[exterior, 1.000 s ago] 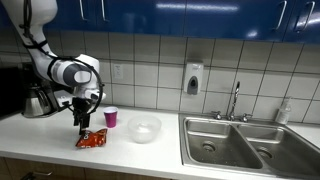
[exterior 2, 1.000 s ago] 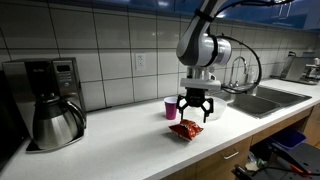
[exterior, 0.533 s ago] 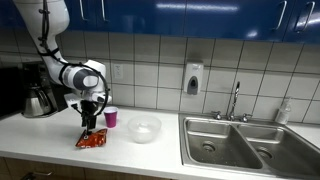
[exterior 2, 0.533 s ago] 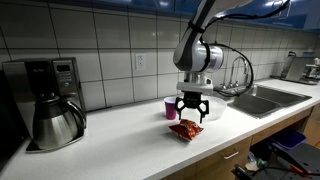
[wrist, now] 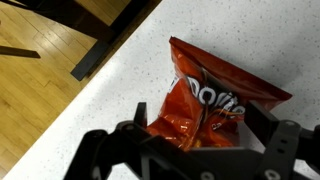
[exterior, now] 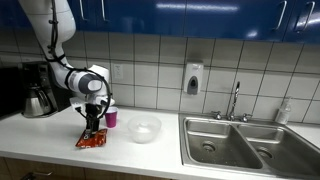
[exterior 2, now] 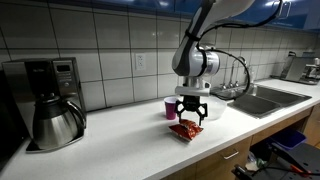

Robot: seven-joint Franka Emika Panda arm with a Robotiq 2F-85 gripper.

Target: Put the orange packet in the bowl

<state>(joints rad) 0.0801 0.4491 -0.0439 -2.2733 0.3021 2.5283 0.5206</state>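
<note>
One finger already stands on each side of the orange packet. My gripper will stay low over it next and close its fingers across the packet's middle (exterior: 92, 141) (wrist: 205, 125).
The orange packet (exterior: 92, 140) lies flat on the white counter near its front edge; it also shows in the other exterior view (exterior 2: 185, 130) and in the wrist view (wrist: 210, 100). My gripper (exterior: 93, 128) (exterior 2: 190, 119) hangs directly over it, open, with a finger on each side of the packet in the wrist view (wrist: 195, 125). The fingers are low, at or just above the packet; contact cannot be told. The translucent bowl (exterior: 144, 128) stands on the counter beside the packet, toward the sink. In the other exterior view the bowl (exterior 2: 213, 111) is mostly hidden behind the gripper.
A small purple cup (exterior: 111, 117) (exterior 2: 171, 108) stands just behind the packet. A coffee maker with steel carafe (exterior 2: 52, 100) sits at one end of the counter. A double steel sink (exterior: 250, 143) with tap is beyond the bowl. The counter's front edge is close to the packet.
The gripper has shifted sideways toward the cup and come down over the packet, still open. The packet and bowl have not moved.
</note>
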